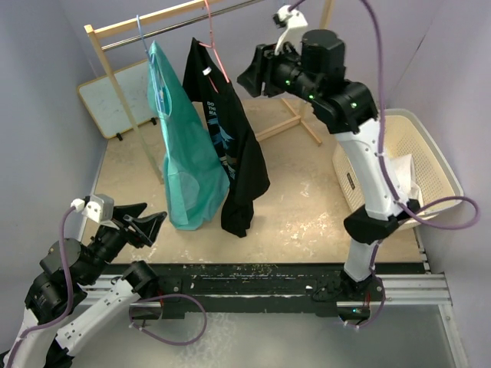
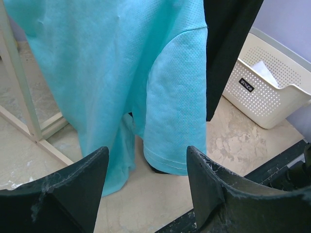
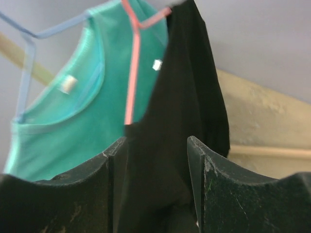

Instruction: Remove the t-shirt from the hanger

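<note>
The right gripper moves to the left in the top view onto the black shirt's fold below the pink hanger's tip next, as it lines up between my fingers.
A black t-shirt hangs on a pink hanger from the rail, next to a teal t-shirt on a blue hanger. My right gripper is open, raised beside the black shirt's shoulder. In the right wrist view the black shirt hangs between the open jaws of my right gripper, and one arm of the pink hanger shows bare. My left gripper is open and empty, low, facing the teal shirt's hem; it also shows in the left wrist view.
The wooden rack with its metal rail stands across the back. A white perforated basket with something white in it sits at the right, also seen in the left wrist view. A white board leans at the back left.
</note>
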### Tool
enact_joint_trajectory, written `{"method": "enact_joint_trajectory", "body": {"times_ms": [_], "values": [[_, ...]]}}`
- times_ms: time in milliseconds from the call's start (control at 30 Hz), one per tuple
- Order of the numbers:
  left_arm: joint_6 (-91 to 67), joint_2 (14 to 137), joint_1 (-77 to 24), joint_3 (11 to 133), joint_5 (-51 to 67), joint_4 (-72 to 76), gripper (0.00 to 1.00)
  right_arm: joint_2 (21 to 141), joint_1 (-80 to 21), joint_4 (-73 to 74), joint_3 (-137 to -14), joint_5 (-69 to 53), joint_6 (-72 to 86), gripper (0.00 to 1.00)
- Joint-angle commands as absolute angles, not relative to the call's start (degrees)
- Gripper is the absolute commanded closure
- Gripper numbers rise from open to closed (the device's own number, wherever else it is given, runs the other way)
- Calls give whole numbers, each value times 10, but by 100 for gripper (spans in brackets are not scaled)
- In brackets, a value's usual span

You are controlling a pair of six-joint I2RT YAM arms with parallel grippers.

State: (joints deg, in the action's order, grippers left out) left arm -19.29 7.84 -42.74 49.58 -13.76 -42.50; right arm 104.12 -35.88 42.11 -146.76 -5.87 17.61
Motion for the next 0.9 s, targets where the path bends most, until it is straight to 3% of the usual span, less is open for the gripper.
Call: {"method": "enact_joint_trajectory", "body": {"times_ms": [0, 533, 867], "values": [[-203, 87, -423, 496, -148, -410, 31, 1044, -379, 454, -1473, 3, 143, 45], [-204, 88, -418, 497, -149, -411, 31, 970, -421, 410, -1370, 76, 131, 46], [-204, 89, -417, 496, -148, -411, 31, 999, -462, 421, -1386, 74, 124, 46]]}}
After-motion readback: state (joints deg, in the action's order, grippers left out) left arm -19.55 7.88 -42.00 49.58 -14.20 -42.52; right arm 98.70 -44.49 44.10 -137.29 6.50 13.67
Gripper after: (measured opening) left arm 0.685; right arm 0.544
